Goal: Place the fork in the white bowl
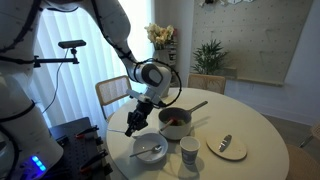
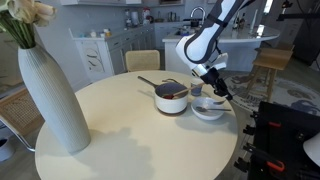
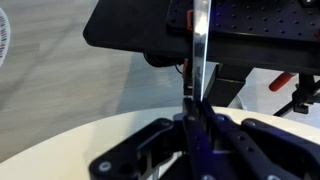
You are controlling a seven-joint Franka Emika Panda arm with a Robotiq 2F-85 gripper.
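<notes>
The gripper will next tilt downward over the white bowl (image 1: 150, 160), which is below and beside it, then move down and release the fork, which points toward the table edge.
My gripper (image 3: 195, 105) is shut on the fork (image 3: 201, 45), whose slim silver length sticks straight out past the fingertips in the wrist view. In both exterior views the gripper (image 1: 132, 126) (image 2: 217, 87) hangs a little above the table, just beside and above the white bowl (image 1: 150, 160) (image 2: 208, 114) near the table edge. The fork is thin but can be made out in both exterior views. A metal spoon lies inside the bowl.
A white long-handled pan with red contents (image 1: 175, 122) (image 2: 171, 97) stands behind the bowl. A small white cup (image 1: 189, 150) and a flat plate with a short utensil (image 1: 226, 147) sit beside it. A tall vase (image 2: 50, 95) stands on the table. Black equipment (image 1: 80, 140) sits past the table edge.
</notes>
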